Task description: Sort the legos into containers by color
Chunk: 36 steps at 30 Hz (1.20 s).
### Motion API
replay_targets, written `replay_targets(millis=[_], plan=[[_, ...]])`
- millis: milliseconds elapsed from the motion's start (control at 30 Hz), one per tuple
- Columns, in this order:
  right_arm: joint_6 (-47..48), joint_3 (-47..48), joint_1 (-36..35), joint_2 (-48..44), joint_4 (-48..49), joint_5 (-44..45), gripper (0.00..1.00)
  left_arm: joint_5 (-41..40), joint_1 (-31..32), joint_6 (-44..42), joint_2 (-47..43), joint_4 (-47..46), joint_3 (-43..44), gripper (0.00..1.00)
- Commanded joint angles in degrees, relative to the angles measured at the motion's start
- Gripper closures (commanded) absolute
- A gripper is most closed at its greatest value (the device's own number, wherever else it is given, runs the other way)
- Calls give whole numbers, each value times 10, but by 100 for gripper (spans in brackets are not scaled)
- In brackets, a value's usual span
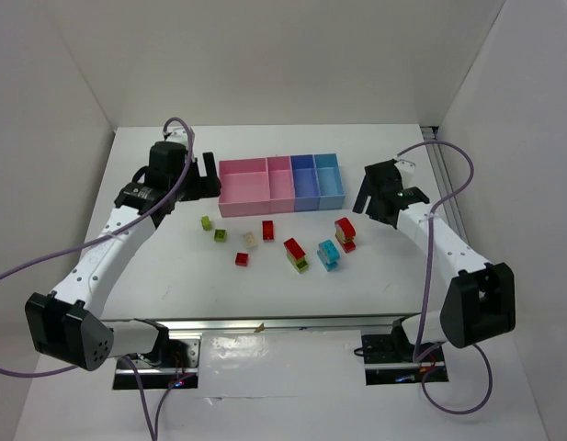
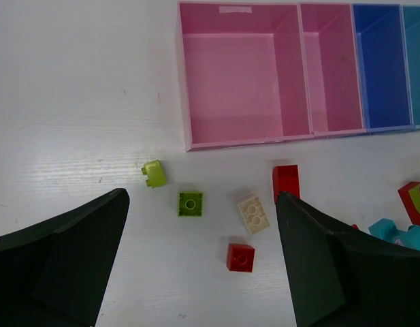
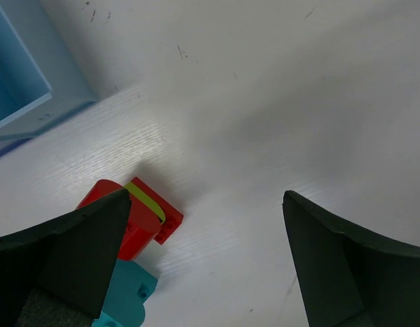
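My right gripper turns and moves down and to the left in the top view next, onto the red stack's crooked top brick beneath one of its fingers.
The containers are a joined row: a wide pink bin (image 1: pixel 243 186), a narrow pink bin (image 1: pixel 279 182) and two blue bins (image 1: pixel 305 182), (image 1: pixel 329 180); all look empty. The legos lie in front of them: two yellow-green bricks (image 2: pixel 154 173), (image 2: pixel 190 203), a beige one (image 2: pixel 253 214), two red ones (image 2: pixel 286 181), (image 2: pixel 240 257), a red and yellow-green stack (image 1: pixel 296 254), a cyan piece (image 1: pixel 330 254) and another red stack (image 3: pixel 145 218). My left gripper (image 2: pixel 201 197) is open, above the left-hand bricks. My right gripper (image 3: pixel 206 196) is open, just right of the red stack.
White walls close in the table at the back and on both sides. A light blue bin's corner (image 3: pixel 19 88) shows at the upper left of the right wrist view. Purple cables loop off both arms.
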<state>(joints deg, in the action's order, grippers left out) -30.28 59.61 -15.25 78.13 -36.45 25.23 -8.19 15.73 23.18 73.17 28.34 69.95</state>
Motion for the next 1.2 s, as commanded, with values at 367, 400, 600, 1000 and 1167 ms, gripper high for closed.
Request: replay_targets(millis=[367,400,600,1000,1167], plan=[[87,-73,-5,-128,81,-132,2,26,11,11,-22,1,-17,0],[97,-78,-5,-134,86,-159,3,26,11,11,-22,1,-17,0],[169,-84,-15,-118,92,-219,3,38,18,6,-22,1,-23,0],[238,-58,-61,-5,137,-224,10,-2,49,31,-10,-16,-40,0],[249,-58,-61,22,150,-214,17,-3,55,31,-5,-16,-40,0]])
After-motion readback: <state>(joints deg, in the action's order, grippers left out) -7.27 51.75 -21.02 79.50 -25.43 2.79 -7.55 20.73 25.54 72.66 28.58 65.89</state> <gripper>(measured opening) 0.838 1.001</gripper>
